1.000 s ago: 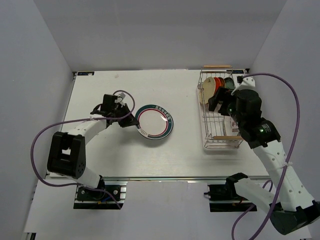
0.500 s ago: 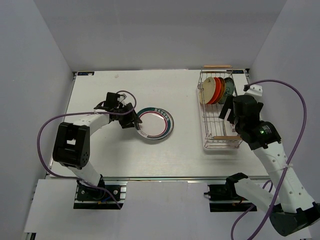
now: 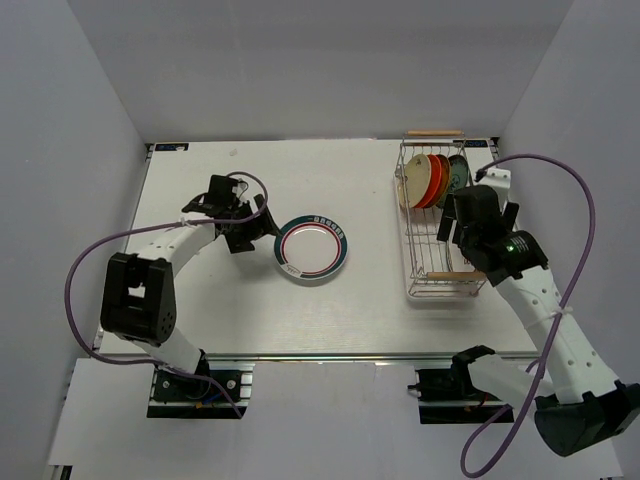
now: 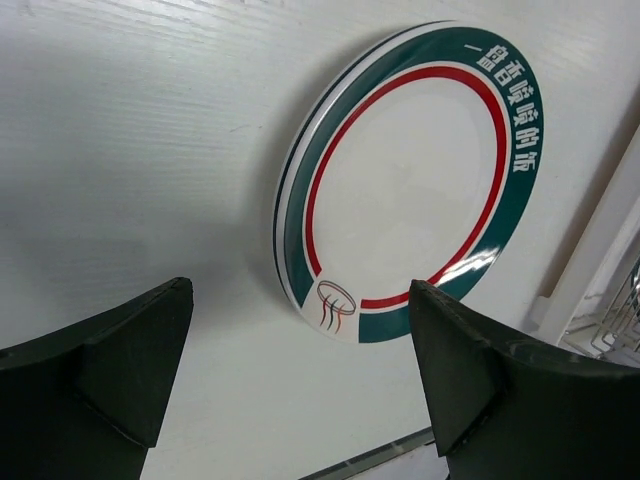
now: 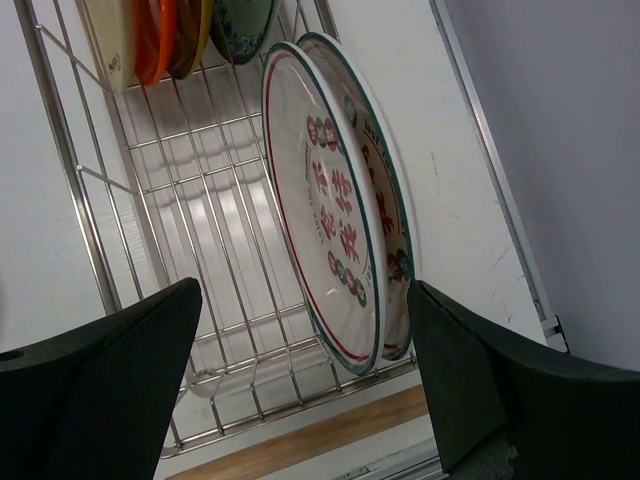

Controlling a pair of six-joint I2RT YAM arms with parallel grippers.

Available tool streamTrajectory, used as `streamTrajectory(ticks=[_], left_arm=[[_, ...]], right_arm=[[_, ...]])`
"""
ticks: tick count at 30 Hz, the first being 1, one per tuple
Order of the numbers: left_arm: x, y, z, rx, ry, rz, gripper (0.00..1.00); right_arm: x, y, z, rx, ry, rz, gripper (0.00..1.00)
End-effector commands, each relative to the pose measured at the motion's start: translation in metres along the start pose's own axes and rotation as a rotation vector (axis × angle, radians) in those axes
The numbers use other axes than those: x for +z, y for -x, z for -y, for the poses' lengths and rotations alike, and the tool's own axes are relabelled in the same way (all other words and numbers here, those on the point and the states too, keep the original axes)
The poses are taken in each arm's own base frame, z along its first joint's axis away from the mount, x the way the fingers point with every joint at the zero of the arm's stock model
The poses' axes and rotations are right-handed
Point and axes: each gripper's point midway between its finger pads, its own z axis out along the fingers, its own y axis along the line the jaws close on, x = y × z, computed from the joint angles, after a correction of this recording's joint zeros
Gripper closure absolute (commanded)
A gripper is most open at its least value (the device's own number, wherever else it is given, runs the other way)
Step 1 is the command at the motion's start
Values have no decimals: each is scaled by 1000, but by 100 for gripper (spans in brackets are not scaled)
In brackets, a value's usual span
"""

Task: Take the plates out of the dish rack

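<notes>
Next, my right gripper moves down to the inner white plate's rim point(image 5: 374, 235), below it and toward the right in the wrist view, because a gap behind admits one finger.
A white plate with a green and red rim ring point(image 3: 312, 246) point(image 4: 410, 180) lies flat on the table. Just left of it, my left gripper point(image 3: 256, 232) point(image 4: 300, 300) stands open, clear of the plate's edge. The chrome wire dish rack point(image 3: 409, 245) point(image 5: 70, 170) sits at the right. At its far end stand a cream plate point(image 3: 411, 183), an orange-red one point(image 3: 438, 178) and a dark teal one point(image 3: 459, 172). My right gripper point(image 3: 455, 225) point(image 5: 305, 290) hangs open over the rack's near half. There, two white plates with red marks point(image 5: 335, 200) lean on edge between its fingers, untouched.
Wooden rod handles close the rack at the far end point(image 3: 434, 133) and the near end point(image 3: 455, 276) point(image 5: 320, 435). The enclosure's right wall point(image 3: 580, 120) rises just beyond the rack. A metal rail point(image 3: 330, 355) runs along the table's near edge.
My left gripper has opened and let go of the ringed plate, which now lies flat, and has drawn back a little to the left. My right gripper has shifted slightly over the rack, staying open.
</notes>
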Motion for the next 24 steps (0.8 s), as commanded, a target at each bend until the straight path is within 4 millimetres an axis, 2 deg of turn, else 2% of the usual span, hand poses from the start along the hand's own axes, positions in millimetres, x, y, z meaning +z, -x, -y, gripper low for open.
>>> streamTrajectory(ticks=[1, 7, 12, 15, 16, 20, 21, 24], left_arm=[[-39, 24, 13, 34, 21, 132, 2], [-66, 30, 19, 39, 11, 212, 2], [-66, 25, 19, 40, 0, 206, 2], [-63, 24, 18, 37, 1, 197, 2], [-61, 23, 19, 37, -8, 186, 2], [-58, 24, 20, 40, -14, 183, 2], [-57, 23, 19, 38, -14, 183, 2], [-53, 24, 23, 36, -37, 178, 2]], right_arm=[[2, 22, -8, 4, 23, 56, 11], [22, 19, -7, -3, -38, 12, 11], [29, 13, 4, 8, -110, -14, 11], [33, 10, 1, 8, -90, -21, 14], [34, 8, 0, 7, -84, -23, 19], [43, 1, 3, 4, -102, -46, 27], [44, 1, 2, 1, -100, -50, 34], [47, 1, 4, 6, -109, -49, 47]])
